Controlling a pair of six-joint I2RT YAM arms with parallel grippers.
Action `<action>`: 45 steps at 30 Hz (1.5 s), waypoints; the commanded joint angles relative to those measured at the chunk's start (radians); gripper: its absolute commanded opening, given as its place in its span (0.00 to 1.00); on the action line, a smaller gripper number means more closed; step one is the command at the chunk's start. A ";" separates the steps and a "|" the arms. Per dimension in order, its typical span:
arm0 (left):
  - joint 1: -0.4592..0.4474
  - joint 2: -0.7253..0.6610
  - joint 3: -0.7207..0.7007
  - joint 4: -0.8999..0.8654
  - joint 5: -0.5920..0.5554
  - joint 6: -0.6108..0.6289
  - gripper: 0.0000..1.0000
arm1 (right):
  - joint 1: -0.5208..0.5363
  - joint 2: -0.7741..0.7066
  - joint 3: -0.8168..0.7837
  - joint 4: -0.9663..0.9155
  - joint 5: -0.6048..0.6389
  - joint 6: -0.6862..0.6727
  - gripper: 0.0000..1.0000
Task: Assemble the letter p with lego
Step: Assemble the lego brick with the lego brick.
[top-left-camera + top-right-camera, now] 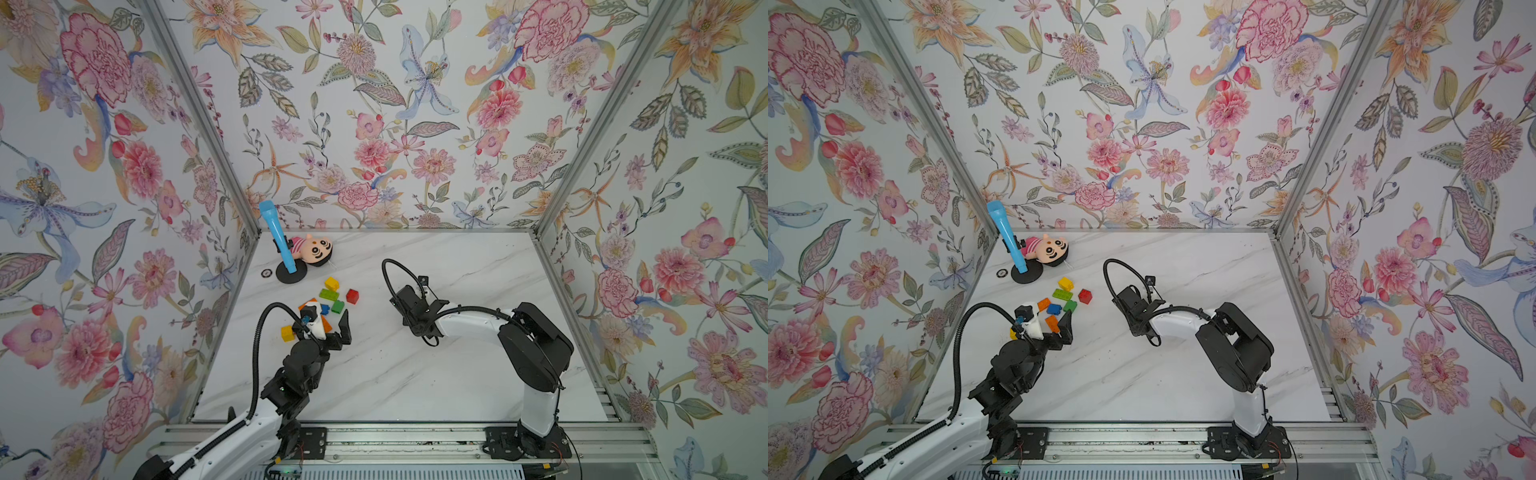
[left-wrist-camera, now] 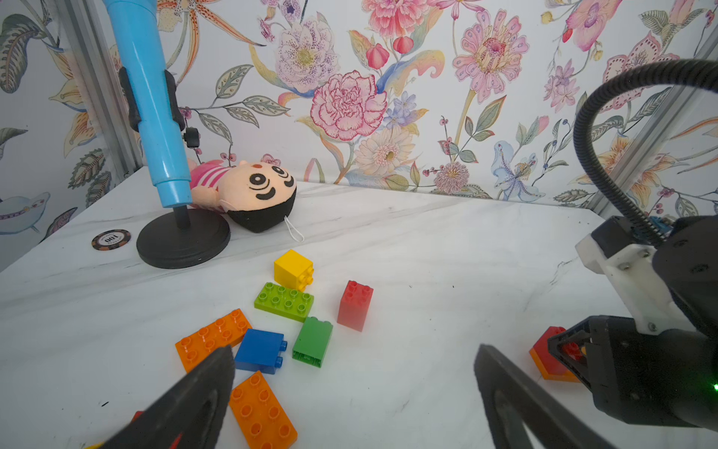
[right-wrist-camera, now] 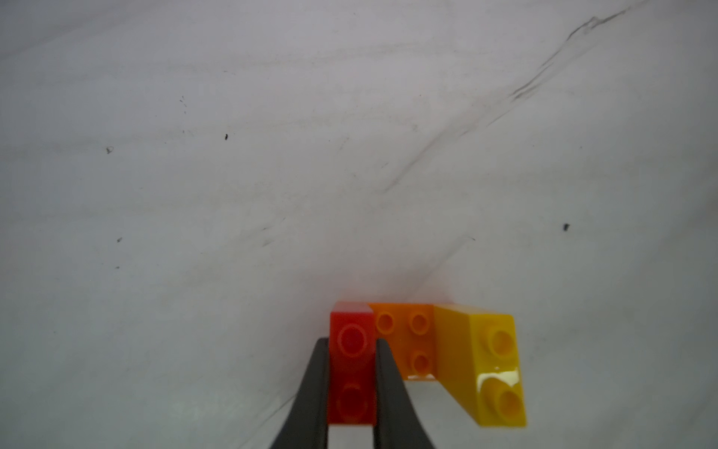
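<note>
I will draw my right gripper back toward my base, low over the bare marble, and release the red brick, already on the orange plate.
Several loose lego bricks lie at the left middle of the marble table: yellow, a green plate, red, green, blue and two orange plates. My left gripper hovers wide open just in front of them, empty, one finger showing in a top view. My right gripper is shut on a red brick that is joined to an orange plate and a yellow brick, low over the table's centre. In both top views that assembly is hidden under the wrist.
A plush doll lies at the back left beside a blue microphone on a black round stand, with a poker chip next to the base. Another yellow brick sits by my left wrist. Flowered walls close three sides.
</note>
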 commanded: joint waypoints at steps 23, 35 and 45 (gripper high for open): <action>0.016 -0.025 -0.021 -0.014 -0.078 0.054 0.99 | 0.115 -0.136 -0.135 -0.176 -0.175 -0.041 0.00; 0.019 0.016 0.012 -0.044 -0.086 0.033 0.99 | 0.155 -0.160 -0.136 -0.178 -0.155 -0.027 0.23; 0.021 0.040 0.095 -0.150 -0.114 -0.001 0.99 | 0.155 -0.224 -0.117 -0.178 -0.171 -0.059 0.48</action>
